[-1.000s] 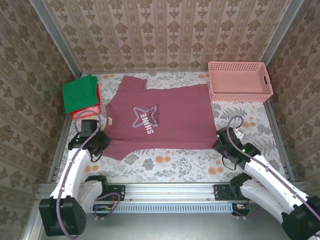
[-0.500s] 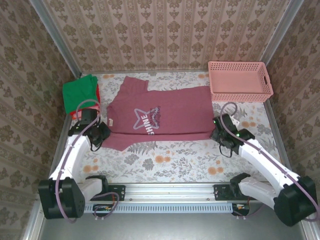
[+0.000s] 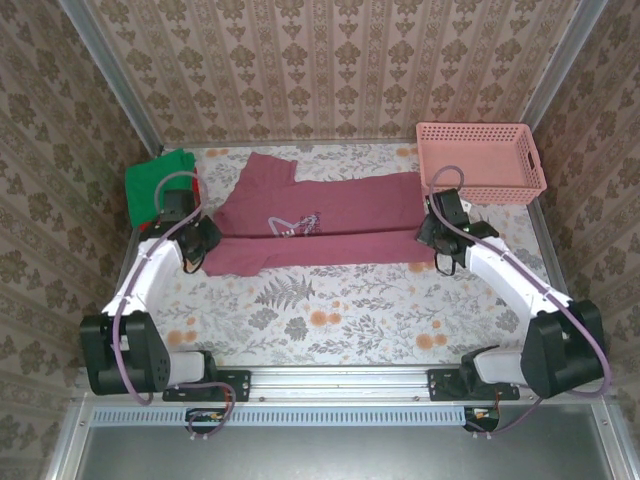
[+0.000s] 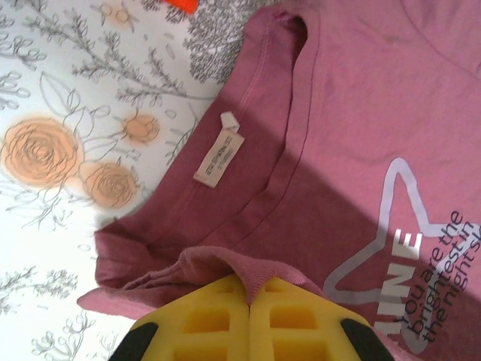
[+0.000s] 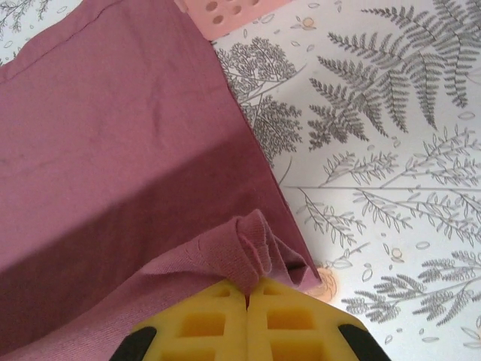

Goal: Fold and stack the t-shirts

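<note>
Next, my left gripper moves outward and down over the neckline with the pale label (image 3: pixel 227 213) (image 4: pixel 231 162), since it lies uncovered, and releases the shirt's edge there.
A maroon t-shirt (image 3: pixel 320 215) with a pale star print lies across the middle of the table, its near half lifted and carried over the far half. My left gripper (image 3: pixel 205 238) is shut on the cloth at the shirt's left, collar end; in the left wrist view a pinch of maroon fabric (image 4: pixel 248 277) sits between the yellow fingers (image 4: pixel 210 320). My right gripper (image 3: pixel 432 230) is shut on the shirt's right hem corner (image 5: pixel 252 248). A folded green t-shirt (image 3: pixel 157 185) lies on a red one (image 3: pixel 196 195) at the back left.
A pink plastic lattice basket (image 3: pixel 480 162) stands at the back right, close behind the right gripper. The floral tablecloth (image 3: pixel 330 310) is bare in front of the shirt. Walls close off the back and both sides.
Both grippers have carried the shirt's near edge away from the arms' bases, folding it over the far half. The star print is now mostly covered and bare tablecloth has opened up in front.
</note>
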`<state>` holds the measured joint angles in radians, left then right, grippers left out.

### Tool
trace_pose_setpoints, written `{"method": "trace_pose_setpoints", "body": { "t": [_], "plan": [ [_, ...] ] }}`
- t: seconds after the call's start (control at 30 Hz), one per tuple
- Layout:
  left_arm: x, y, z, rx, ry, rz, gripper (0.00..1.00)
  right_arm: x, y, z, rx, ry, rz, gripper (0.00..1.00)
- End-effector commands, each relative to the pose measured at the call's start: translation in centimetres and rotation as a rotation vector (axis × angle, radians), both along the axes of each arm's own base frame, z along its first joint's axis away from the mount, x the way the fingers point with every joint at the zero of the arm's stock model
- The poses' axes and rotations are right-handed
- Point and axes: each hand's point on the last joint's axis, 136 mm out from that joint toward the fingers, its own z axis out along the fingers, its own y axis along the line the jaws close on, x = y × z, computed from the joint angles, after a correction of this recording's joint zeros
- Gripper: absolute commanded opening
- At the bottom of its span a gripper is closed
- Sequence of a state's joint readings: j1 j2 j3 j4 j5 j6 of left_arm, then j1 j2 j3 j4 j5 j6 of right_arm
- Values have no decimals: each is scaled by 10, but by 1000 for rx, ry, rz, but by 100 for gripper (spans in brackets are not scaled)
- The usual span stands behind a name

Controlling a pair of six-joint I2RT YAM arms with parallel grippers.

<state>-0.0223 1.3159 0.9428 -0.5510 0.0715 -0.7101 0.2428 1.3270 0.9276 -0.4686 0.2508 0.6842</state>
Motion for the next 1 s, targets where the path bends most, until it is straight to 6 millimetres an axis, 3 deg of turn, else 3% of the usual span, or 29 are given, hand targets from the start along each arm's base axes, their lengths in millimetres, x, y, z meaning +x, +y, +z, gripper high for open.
{"method": "trace_pose_setpoints", "body": {
  "t": [0.0,0.53,0.97],
  "plan": [
    [21,8,10,31,-52,4,0,16,-2,8,-21,-17,22,0],
    [67,0,-10,67,-60,-45,0,37,-9,-28,-45,56,-27,0],
    [97,-6,-32,69,-28,-61,1,70,-9,-49,-49,74,-44,0]
  ]
}}
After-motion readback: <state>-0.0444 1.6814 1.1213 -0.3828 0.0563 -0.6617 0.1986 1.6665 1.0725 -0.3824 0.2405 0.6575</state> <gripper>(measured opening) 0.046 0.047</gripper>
